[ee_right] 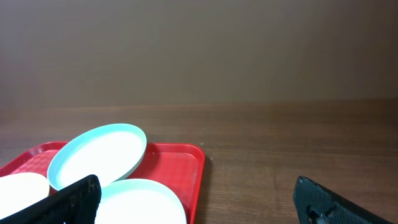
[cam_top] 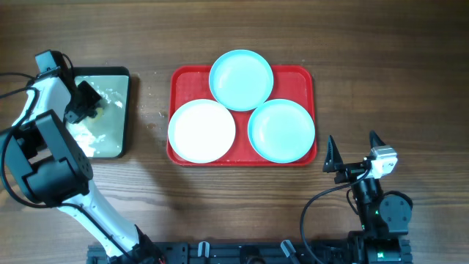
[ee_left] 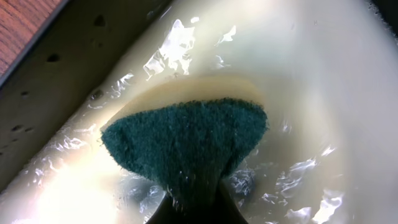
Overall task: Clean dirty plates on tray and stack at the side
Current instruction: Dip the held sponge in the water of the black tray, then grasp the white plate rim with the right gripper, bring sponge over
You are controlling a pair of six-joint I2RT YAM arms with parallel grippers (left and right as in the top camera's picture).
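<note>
The white plate (cam_top: 201, 130) lies beyond the basin's rim, to the right in the overhead view. My left gripper should next lift across, lower and release the sponge on it.
The red tray (cam_top: 300, 73) lies mid-table with three plates on it: a turquoise plate (cam_top: 241, 79) at the back, leaning on the other two, a white plate (cam_top: 201, 130) front left and a turquoise plate (cam_top: 281, 130) front right. My left gripper (cam_top: 89, 103) is inside the black-rimmed basin (cam_top: 126, 110) and is shut on a green and yellow sponge (ee_left: 186, 140), pressed into the wet pale floor. My right gripper (cam_top: 353, 152) is open and empty, right of the tray's front corner. The right wrist view shows the tray (ee_right: 186, 162) and the back plate (ee_right: 96, 154).
The basin's dark wall (ee_left: 56, 81) runs along the sponge's left, with water glinting on its floor. Bare wooden table (cam_top: 396, 73) lies right of the tray and behind it. Cables trail at the left edge and near the right arm's base.
</note>
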